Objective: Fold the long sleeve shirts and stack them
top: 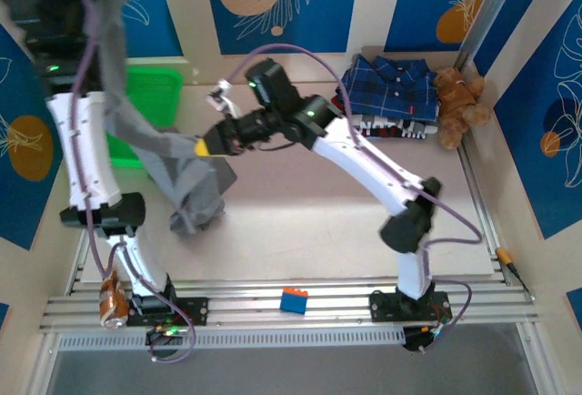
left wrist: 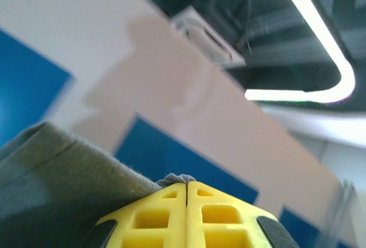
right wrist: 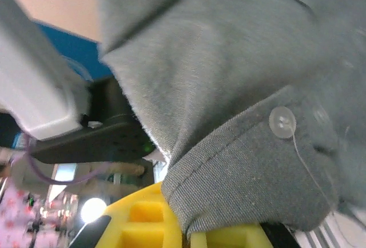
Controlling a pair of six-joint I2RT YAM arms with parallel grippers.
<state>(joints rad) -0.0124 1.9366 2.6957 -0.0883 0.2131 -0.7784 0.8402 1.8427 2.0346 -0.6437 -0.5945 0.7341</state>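
Observation:
My left gripper should next swing across and down toward the table beside the navy plaid shirt, then let go of the fold, since the grey shirt [top: 186, 177] hangs bunched.
The grey long sleeve shirt [top: 186, 177] hangs from the top left down to a bunched heap on the table. High above the table, my left gripper [left wrist: 187, 184] is shut on a small fold of this grey cloth [left wrist: 57, 174]. My right gripper [top: 202, 146] reaches in from the right and is shut on the shirt's buttoned cuff [right wrist: 251, 162] between its yellow fingers [right wrist: 143, 219]. The navy plaid long sleeve shirt [top: 391, 86] lies folded on a pile at the back right.
A green bin [top: 155, 95] stands at the back left behind the hanging cloth. A brown teddy bear [top: 459, 104] sits beside the plaid shirt in the back right corner. A small blue block [top: 293, 300] rests on the front rail between the arm bases.

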